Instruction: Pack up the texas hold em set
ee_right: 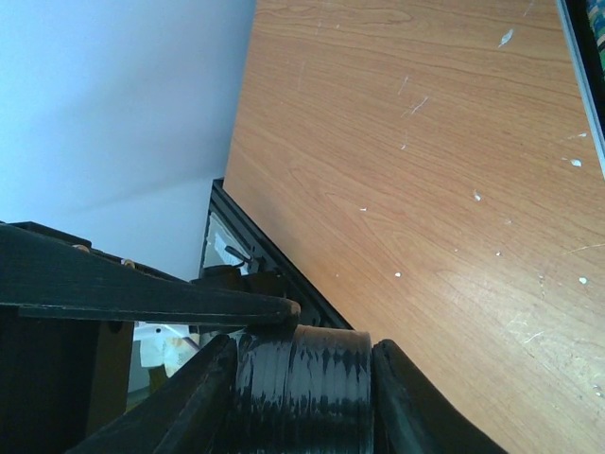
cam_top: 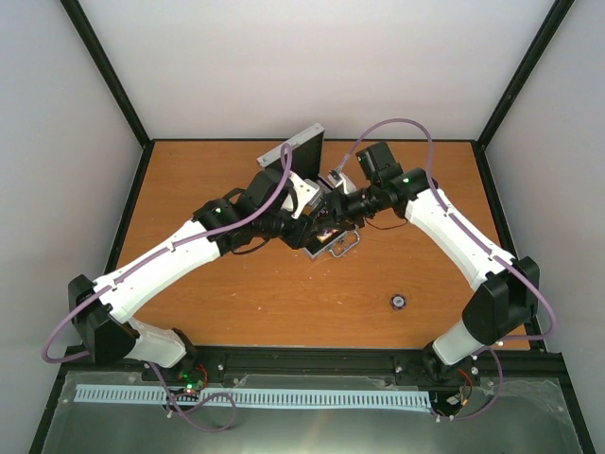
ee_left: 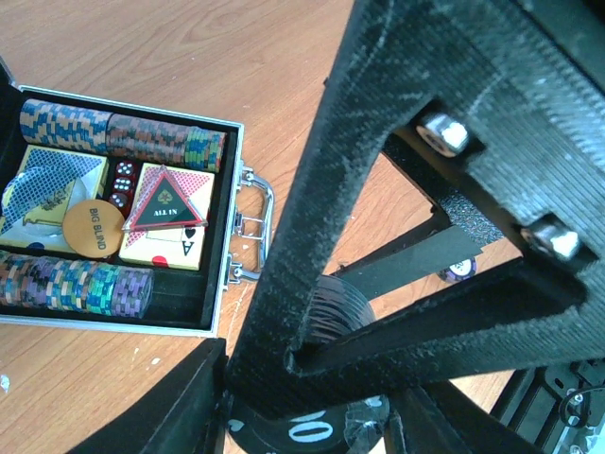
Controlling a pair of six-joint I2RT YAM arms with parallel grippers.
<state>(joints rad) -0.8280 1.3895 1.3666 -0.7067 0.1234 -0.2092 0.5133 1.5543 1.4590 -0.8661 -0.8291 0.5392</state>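
My right gripper tilts down into the open case to the gap beside the purple chips next and releases the stack, as that row's end is empty.
The silver case lies open, its lid raised at the back. It holds rows of multicoloured chips, two card boxes, red dice, an orange "BIG BLIND" disc and a dark triangular "ALL IN" token. Above the open case, both grippers meet on a stack of black chips. My left gripper is shut across the stack. My right gripper is shut on the stack, a finger against each end.
One loose purple-and-white chip lies on the wooden table to the front right, also seen in the left wrist view as a chip behind the right gripper's finger. Black frame rails and white walls border the table.
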